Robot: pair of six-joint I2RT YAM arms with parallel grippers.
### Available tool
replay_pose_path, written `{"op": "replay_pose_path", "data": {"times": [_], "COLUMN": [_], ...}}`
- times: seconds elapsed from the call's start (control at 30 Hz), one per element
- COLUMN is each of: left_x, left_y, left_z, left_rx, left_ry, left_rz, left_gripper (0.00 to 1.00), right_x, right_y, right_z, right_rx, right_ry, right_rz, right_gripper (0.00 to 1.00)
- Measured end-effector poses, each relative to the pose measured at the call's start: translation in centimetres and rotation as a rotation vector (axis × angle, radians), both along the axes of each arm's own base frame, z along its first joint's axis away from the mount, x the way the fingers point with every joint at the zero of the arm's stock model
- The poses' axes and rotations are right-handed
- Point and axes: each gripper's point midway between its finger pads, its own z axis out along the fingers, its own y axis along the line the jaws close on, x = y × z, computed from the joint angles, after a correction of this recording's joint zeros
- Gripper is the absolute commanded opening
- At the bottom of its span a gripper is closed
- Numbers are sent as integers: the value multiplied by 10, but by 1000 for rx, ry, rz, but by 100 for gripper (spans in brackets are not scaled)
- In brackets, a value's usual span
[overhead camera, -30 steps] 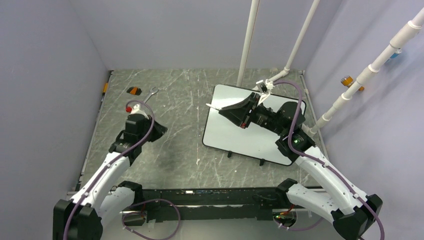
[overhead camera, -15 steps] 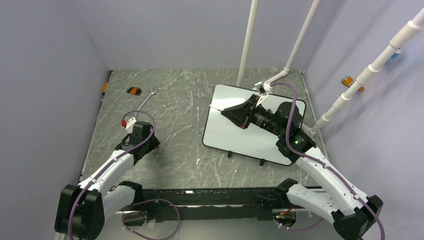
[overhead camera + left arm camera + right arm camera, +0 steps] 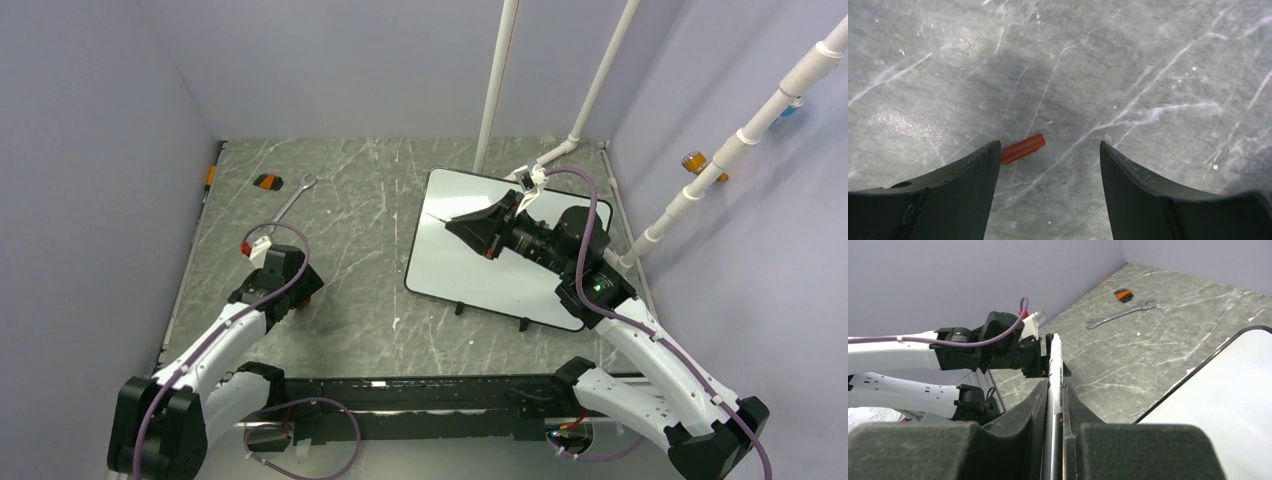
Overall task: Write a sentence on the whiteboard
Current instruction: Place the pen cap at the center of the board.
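My left gripper swings to the right in the top view next, onto the nearest black tab, as that tab juts from the whiteboard's near edge.
The whiteboard (image 3: 470,275) lies flat on the right of the table, also seen in the right wrist view (image 3: 1228,390). No sentence shows on its bare white surface. My right gripper (image 3: 462,224) hovers over the board's far left part, shut on a white marker (image 3: 1055,352) whose tip (image 3: 432,214) points left. My left gripper (image 3: 1049,145) stands open, pointing down at the table on the left. A small red marker cap (image 3: 1023,148) lies loose on the table beside its left finger, not held.
A metal wrench (image 3: 293,198) and a small orange-and-black object (image 3: 267,181) lie at the far left of the grey marbled table. White pipes (image 3: 497,85) rise behind the board. Purple walls close in on three sides.
My left gripper opened, let go of the red cap and moved down toward the table. My right gripper, still holding the marker, shifted slightly right over the board.
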Motion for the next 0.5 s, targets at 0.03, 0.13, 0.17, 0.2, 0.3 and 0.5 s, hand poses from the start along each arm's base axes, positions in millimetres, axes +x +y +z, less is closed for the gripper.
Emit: {"op": "replay_pose_path", "data": {"times": [0.03, 0.13, 0.17, 0.2, 0.3, 0.5], "left_x": [0, 2, 4, 6, 12, 14], "left_y": [0, -6, -11, -17, -36, -77], "left_z": [4, 19, 25, 30, 43, 50], "left_rx": [9, 49, 65, 76, 109, 151], "left_ry": [-15, -65, -89, -109, -163, -222], "left_rz": [-12, -87, -129, -171, -291, -499], "left_gripper": [75, 74, 73, 73, 69, 64], "right_x": [0, 0, 0, 0, 1, 6], "right_y": [0, 0, 0, 0, -1, -5], "right_z": [0, 0, 0, 0, 0, -5], "right_rx": [0, 0, 0, -1, -3, -25], "right_ry": [-1, -3, -3, -3, -5, 16], "right_rz": [-1, -2, -2, -2, -5, -43], "right_gripper": [0, 0, 0, 0, 0, 0]}}
